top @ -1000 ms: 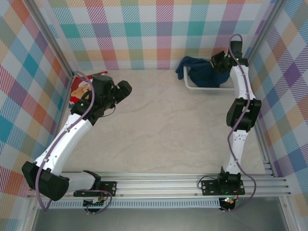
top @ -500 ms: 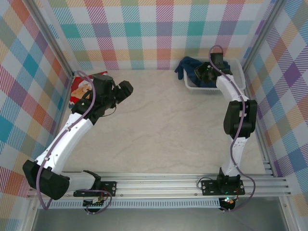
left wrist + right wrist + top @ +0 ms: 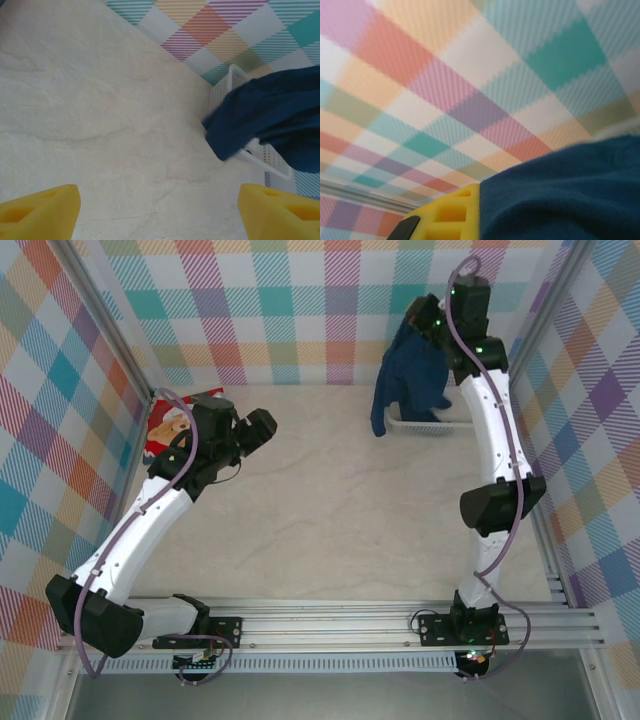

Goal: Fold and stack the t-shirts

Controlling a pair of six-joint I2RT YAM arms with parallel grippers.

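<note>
The right gripper draws back and down to the bare tabletop next and releases the shirt's top, since that clear space lies below the gripper, nearer my base.
The dark navy t-shirt hangs in the air above the white mesh basket at the back right, its lower edge dangling over the basket's left rim. My right gripper is raised high against the back wall and shut on the shirt's top. In the right wrist view one yellow finger presses against the navy cloth, which hides the other finger. The red t-shirt with a teddy-bear picture lies at the far left, partly under my left arm. My left gripper stands open over bare table, fingertips wide apart.
Checked walls close in the table on three sides, with metal posts at the corners. In the left wrist view the basket and the hanging navy shirt lie across the pale marbled table.
My right arm has risen from the basket to high against the back wall, lifting the navy shirt out with it. The left arm has not moved.
</note>
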